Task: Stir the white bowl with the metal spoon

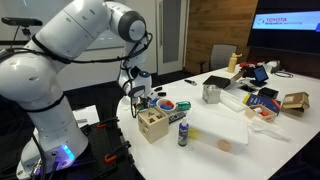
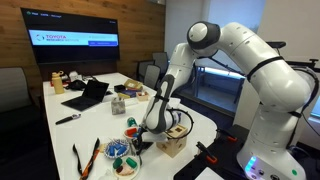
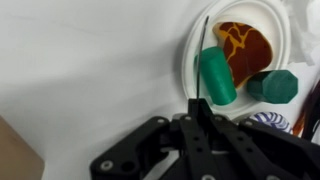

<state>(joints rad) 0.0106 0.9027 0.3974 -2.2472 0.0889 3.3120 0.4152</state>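
Observation:
I next raise my gripper, then go outward over the red and blue bowl to release the spoon, as it still reaches across the white bowl's rim.
In the wrist view my gripper (image 3: pixel 200 108) is shut on the thin handle of the metal spoon (image 3: pixel 204 50), which reaches forward over the rim into the white bowl (image 3: pixel 190 62). The bowl holds two green pieces and a brown and orange piece. The spoon's tip lies past the nearer green piece, at the rim beside the brown and orange piece. In both exterior views the gripper (image 1: pixel 140 88) (image 2: pixel 150 126) hangs low over the white table, right next to the bowl (image 1: pixel 166 105) (image 2: pixel 122 153). The spoon is too thin to make out there.
A wooden box (image 1: pixel 152 126) (image 2: pixel 173 141) stands close to the gripper and bowl. A small bottle (image 1: pixel 183 133) and a tissue box (image 1: pixel 211 93) stand further along the table. A laptop (image 2: pixel 88 95) and clutter fill the far end.

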